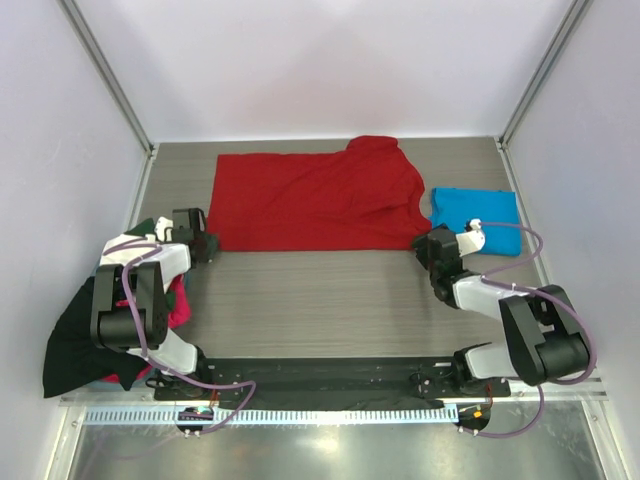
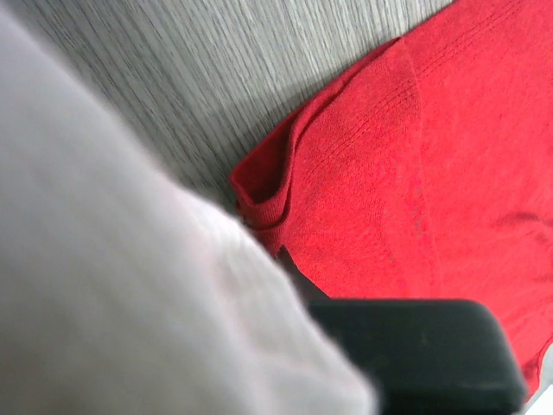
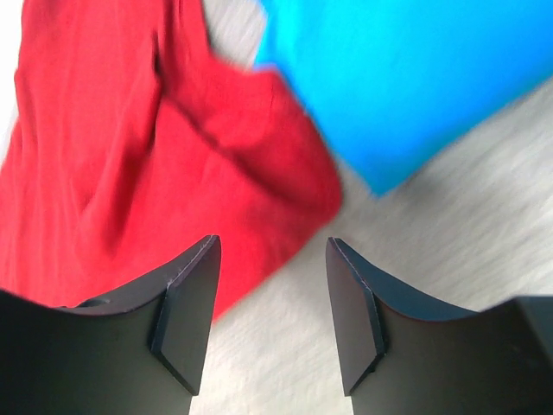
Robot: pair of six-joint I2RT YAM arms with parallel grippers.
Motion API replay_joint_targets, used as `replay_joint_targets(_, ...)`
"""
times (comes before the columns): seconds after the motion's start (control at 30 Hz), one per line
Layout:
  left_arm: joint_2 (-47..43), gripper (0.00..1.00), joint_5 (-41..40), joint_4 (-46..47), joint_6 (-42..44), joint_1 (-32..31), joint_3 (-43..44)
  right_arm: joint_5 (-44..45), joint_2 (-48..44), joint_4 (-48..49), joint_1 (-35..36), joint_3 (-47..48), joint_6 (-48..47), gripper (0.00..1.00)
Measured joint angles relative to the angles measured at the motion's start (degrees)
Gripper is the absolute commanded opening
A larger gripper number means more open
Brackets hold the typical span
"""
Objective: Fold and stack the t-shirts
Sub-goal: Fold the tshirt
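The red shirt's near edge shows between my open fingers, so the right gripper lowers onto that shirt's corner beside the blue shirt next and closes.
A deep red t-shirt (image 1: 315,200) lies spread flat at the back middle of the table. A bright blue t-shirt (image 1: 477,220) lies folded to its right. My left gripper (image 1: 203,243) is at the red shirt's near left corner (image 2: 259,186). In the left wrist view only one black finger (image 2: 415,354) shows beside a blurred white shape, so its state is unclear. My right gripper (image 3: 272,259) is open and empty, low over bare table just in front of the red shirt's near right corner (image 3: 285,199). The blue shirt (image 3: 406,78) lies just beyond it.
A heap of black and magenta shirts (image 1: 85,335) lies at the left edge beside the left arm. White walls enclose the table (image 1: 330,300) at the back and sides. The arm bases stand on a black rail (image 1: 320,375) at the near edge.
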Motion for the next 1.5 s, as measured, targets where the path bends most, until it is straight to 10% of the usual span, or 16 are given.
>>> replay_joint_targets(0.6, 0.00, 0.00, 0.20, 0.00, 0.35, 0.09, 0.00, 2.49, 9.44, 4.02, 5.03, 2.05, 11.34, 0.45)
replay_joint_targets(0.83, 0.00, 0.00, 0.20, -0.22, 1.14, 0.09, 0.07, 5.14, 12.37, 2.10, 5.03, 4.26, 13.18, 0.02)
replay_joint_targets(1.07, 0.00, 0.00, 0.04, -3.96, 1.70, -0.11, 2.23, 9.38, 11.61, -11.87, 5.25, 11.41, 12.98, 0.01)
replay_joint_targets(1.5, 3.13, 0.00, 0.68, -25.07, 1.22, -0.74, 34.86, 9.46, 7.39, -27.28, 2.78, 36.98, 6.34, 0.01)
